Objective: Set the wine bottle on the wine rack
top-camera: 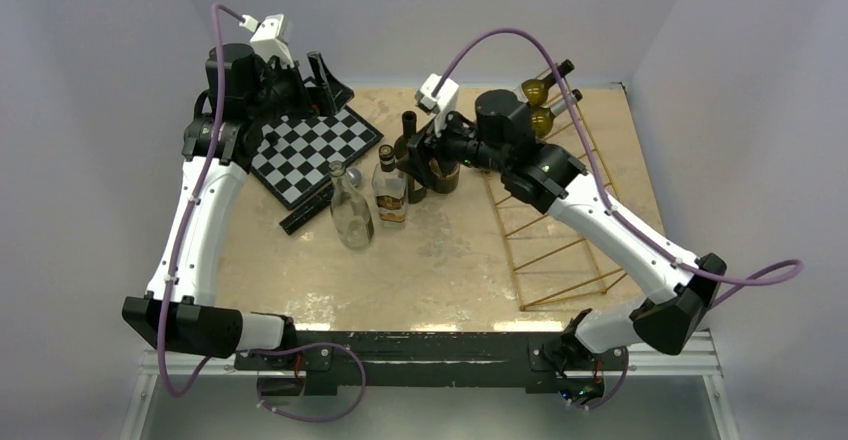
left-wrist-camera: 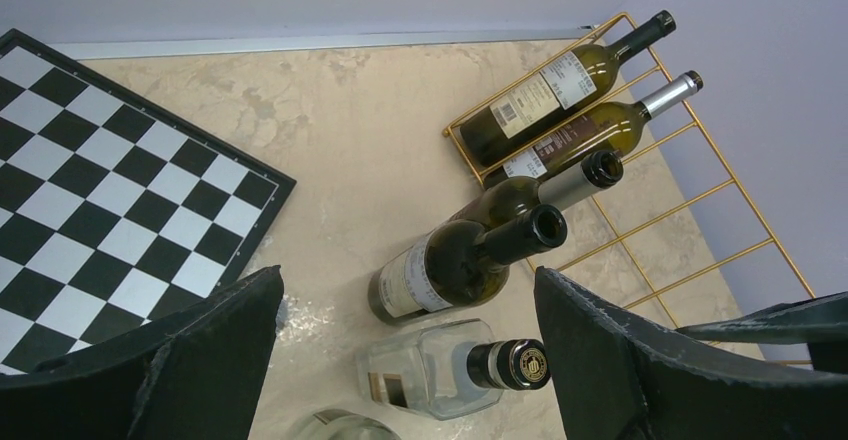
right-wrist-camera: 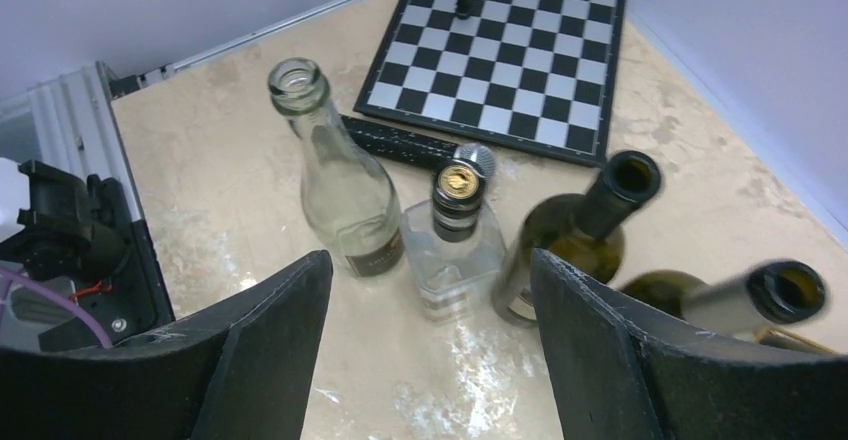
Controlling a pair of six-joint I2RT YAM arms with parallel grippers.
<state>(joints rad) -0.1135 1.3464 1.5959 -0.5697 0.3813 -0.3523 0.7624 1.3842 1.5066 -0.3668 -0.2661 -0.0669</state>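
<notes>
I will next move my right gripper to the left in the top view and down around the black cap [top-camera: 386, 153] of the clear square bottle, because the cap is narrower than the bottle's body.
The gold wire wine rack [top-camera: 553, 252] lies at the table's right and shows in the left wrist view [left-wrist-camera: 742, 185]. Two wine bottles [left-wrist-camera: 560, 85] [left-wrist-camera: 590, 130] lie on its far end. Two dark green wine bottles stand mid-table, one open-mouthed [left-wrist-camera: 470, 260] [right-wrist-camera: 575, 250] and one with a silver neck [left-wrist-camera: 540, 190] [right-wrist-camera: 720, 295]. My right gripper [top-camera: 425, 150] [right-wrist-camera: 430, 260] is open and empty, hovering just above and beside these standing bottles. My left gripper [top-camera: 325, 75] [left-wrist-camera: 408, 280] is open and empty, raised at the far left over the chessboard's back edge.
A clear square bottle with a black cap [top-camera: 390, 190] [right-wrist-camera: 455, 250] and a clear round bottle [top-camera: 350, 210] [right-wrist-camera: 345, 190] stand by the dark ones. A chessboard [top-camera: 310, 150] [right-wrist-camera: 510, 50] lies at the far left, with a black microphone [right-wrist-camera: 400, 140] along its edge.
</notes>
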